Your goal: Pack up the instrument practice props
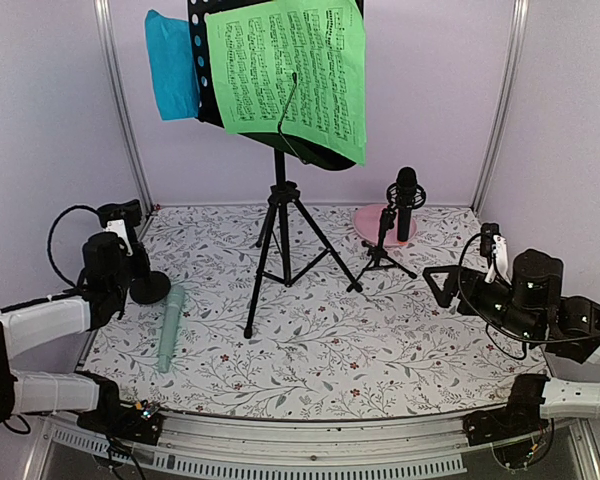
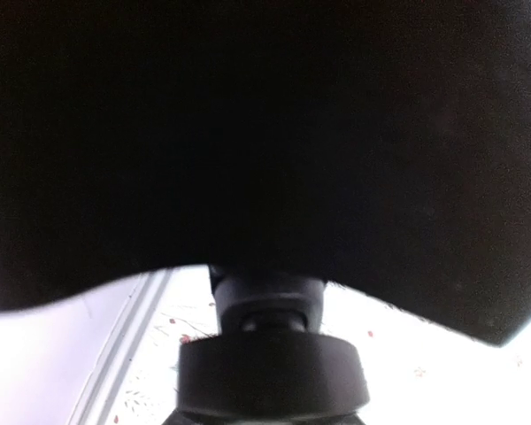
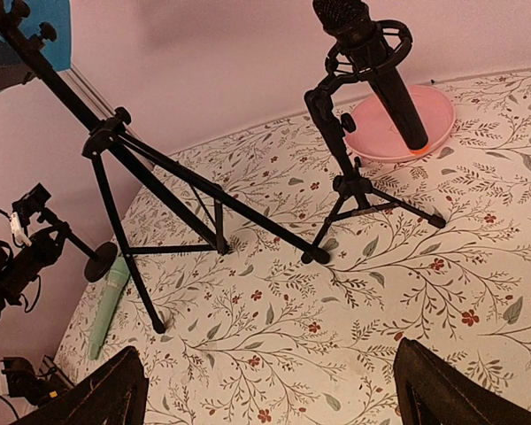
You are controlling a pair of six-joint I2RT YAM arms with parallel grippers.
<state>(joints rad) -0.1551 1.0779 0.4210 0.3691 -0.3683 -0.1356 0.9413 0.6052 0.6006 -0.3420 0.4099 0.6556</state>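
Observation:
Next, my left gripper moves down, sets the black mic support's round base flat on the mat beside the mint-green microphone [image 1: 168,325] and releases it, because the base still hangs tilted.
The black perforated music rack [image 1: 280,200] stands on tripod legs at the middle back. It holds a green sheet [image 1: 290,70] and a blue sheet [image 1: 172,65]. The black microphone [image 1: 407,200] sits in a tripod mic support [image 1: 380,255]. The mint-green microphone [image 1: 168,325] lies flat at the left. My left gripper [image 1: 130,265] is shut on the round-based black mic support [image 1: 150,288], which is tilted. That support fills the left wrist view [image 2: 270,372] and hides the fingers. My right gripper [image 3: 265,398] is open and empty over the floral mat, right of the tripod support [image 3: 354,190].
A round pink plate [image 1: 370,220] lies behind the tripod mic support, under the black microphone [image 3: 372,62]. The rack's legs [image 3: 159,177] spread wide over the middle of the mat. Pale walls enclose the back and both sides.

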